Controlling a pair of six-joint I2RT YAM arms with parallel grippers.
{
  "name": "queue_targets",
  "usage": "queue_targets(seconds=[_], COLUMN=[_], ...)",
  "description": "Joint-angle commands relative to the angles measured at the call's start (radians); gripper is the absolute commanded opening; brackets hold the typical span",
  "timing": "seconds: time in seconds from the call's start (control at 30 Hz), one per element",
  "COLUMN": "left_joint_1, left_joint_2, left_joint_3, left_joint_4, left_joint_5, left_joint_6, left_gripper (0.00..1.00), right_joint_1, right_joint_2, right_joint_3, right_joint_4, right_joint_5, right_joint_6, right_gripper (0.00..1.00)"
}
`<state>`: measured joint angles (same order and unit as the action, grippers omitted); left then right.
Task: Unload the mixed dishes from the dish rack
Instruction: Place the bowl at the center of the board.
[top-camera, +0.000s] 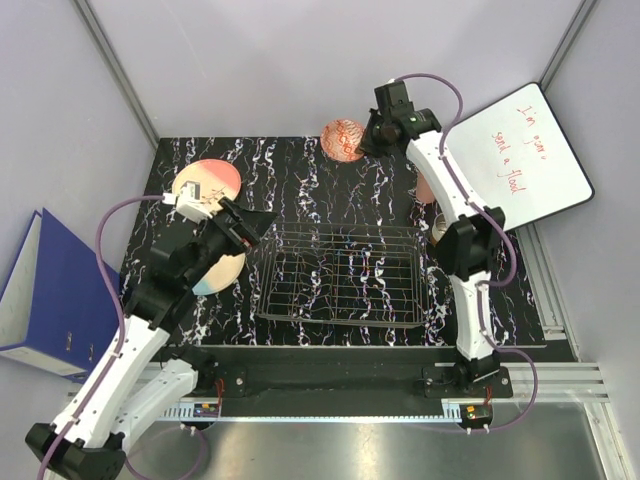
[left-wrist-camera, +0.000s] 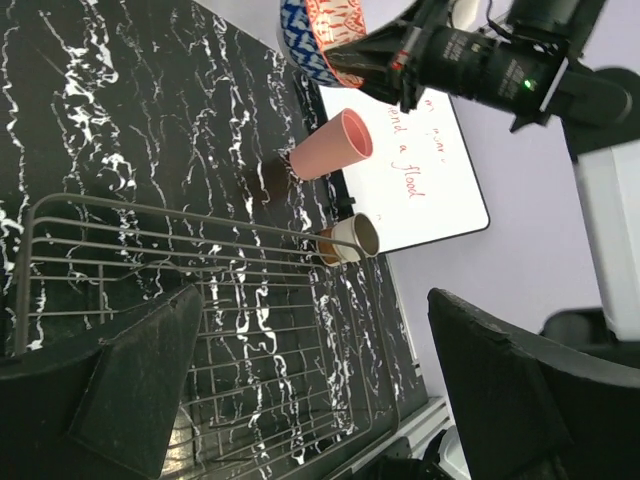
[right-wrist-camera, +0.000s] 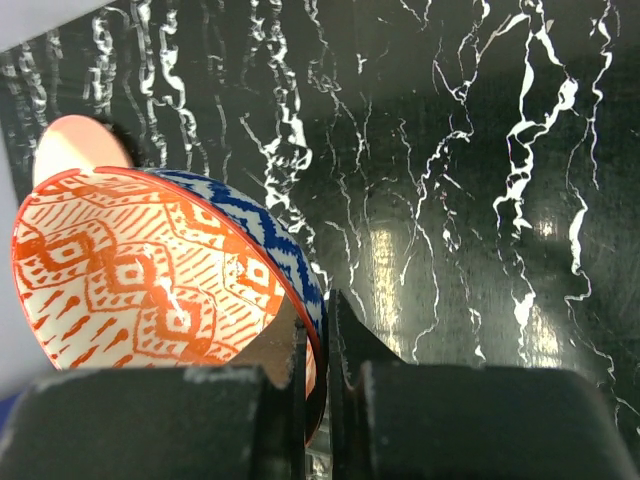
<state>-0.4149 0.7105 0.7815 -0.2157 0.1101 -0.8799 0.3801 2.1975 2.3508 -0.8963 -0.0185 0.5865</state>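
Note:
The patterned bowl in my right gripper goes down next, onto the table beyond the rack (right-wrist-camera: 400, 200).
The dish rack (top-camera: 340, 275) (left-wrist-camera: 200, 300), a low dark wire basket, sits mid-table with nothing in it. My right gripper (top-camera: 360, 138) (right-wrist-camera: 318, 350) is shut on the rim of the patterned bowl (top-camera: 342, 140) (right-wrist-camera: 150, 280) (left-wrist-camera: 320, 40), blue and white outside and orange inside, held above the table's far edge. My left gripper (top-camera: 248, 226) (left-wrist-camera: 320, 385) hangs open over the rack's left end, holding nothing. Under the left arm lies a light blue and cream plate (top-camera: 218, 272), with a pink and cream plate (top-camera: 207, 183) behind it. A pink cup (left-wrist-camera: 330, 145) and a cream cup (left-wrist-camera: 350, 240) stand upright to the right of the rack.
A whiteboard with red writing (top-camera: 525, 155) (left-wrist-camera: 420, 180) leans at the table's right side. A blue binder (top-camera: 40, 290) lies off the table to the left. Grey walls close in the back and both sides.

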Motion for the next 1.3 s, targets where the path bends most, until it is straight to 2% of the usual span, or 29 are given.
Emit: queue_targets(seconds=[0.0, 0.3, 0.97, 1.07, 1.2, 1.27], left_joint_1=[0.005, 0.005, 0.005, 0.005, 0.005, 0.005], left_joint_2=[0.009, 0.037, 0.073, 0.078, 0.079, 0.083], left_joint_3=[-0.027, -0.077, -0.103, -0.110, -0.114, -0.114], left_joint_4=[-0.010, 0.009, 0.015, 0.016, 0.019, 0.021], left_joint_5=[-0.004, 0.030, 0.051, 0.053, 0.054, 0.056], left_joint_6=[0.035, 0.024, 0.022, 0.021, 0.022, 0.024], left_gripper=[0.99, 0.99, 0.99, 0.99, 0.99, 0.99], right_joint_1=[0.000, 0.000, -0.004, -0.004, -0.006, -0.004], right_joint_2=[0.105, 0.275, 0.380, 0.386, 0.360, 0.328], right_joint_3=[0.169, 0.165, 0.064, 0.042, 0.019, 0.012], right_joint_4=[-0.052, -0.030, -0.004, -0.004, 0.005, 0.019], right_joint_5=[0.008, -0.014, -0.001, -0.008, -0.008, -0.014], right_joint_6=[-0.007, -0.007, -0.031, -0.028, -0.034, -0.034], right_gripper=[0.00, 0.00, 0.00, 0.06, 0.23, 0.36])
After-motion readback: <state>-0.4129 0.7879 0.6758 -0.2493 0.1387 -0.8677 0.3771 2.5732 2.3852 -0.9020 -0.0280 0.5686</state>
